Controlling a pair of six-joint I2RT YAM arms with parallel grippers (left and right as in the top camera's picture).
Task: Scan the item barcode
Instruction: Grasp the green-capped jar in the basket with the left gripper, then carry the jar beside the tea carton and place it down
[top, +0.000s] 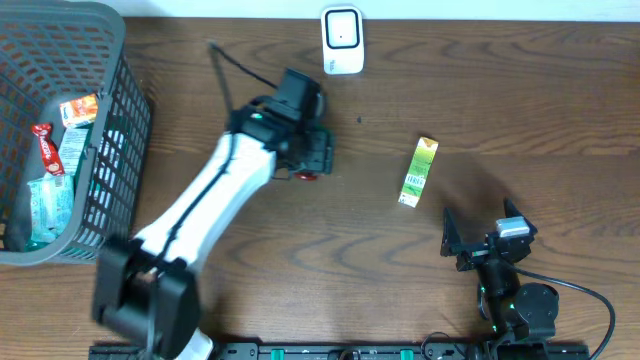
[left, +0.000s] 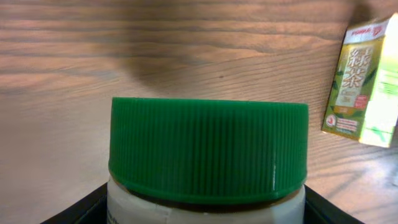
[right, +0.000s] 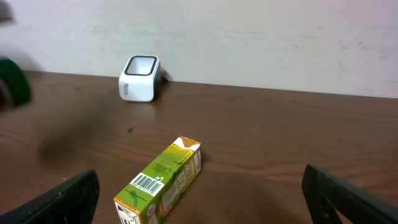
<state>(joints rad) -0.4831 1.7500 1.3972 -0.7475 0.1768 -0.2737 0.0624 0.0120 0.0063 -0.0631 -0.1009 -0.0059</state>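
I will move my left gripper down and to the right in the overhead view, beside the carton's barcode end, and let go of the bottle there because that tabletop is bare.
A white bottle with a ribbed green cap fills the left wrist view, and my left gripper is shut on its body, black fingers at both sides. From overhead that gripper hangs above the table's middle, below the white scanner. The bottle is mostly hidden under it there. A green tea carton lies flat to the right, its barcode facing up. My right gripper stands open near the front edge, short of the carton, nothing between its fingers.
A grey mesh basket with several packets stands at the far left. The scanner sits by the back wall. The left arm's white link slants across the table's left middle.
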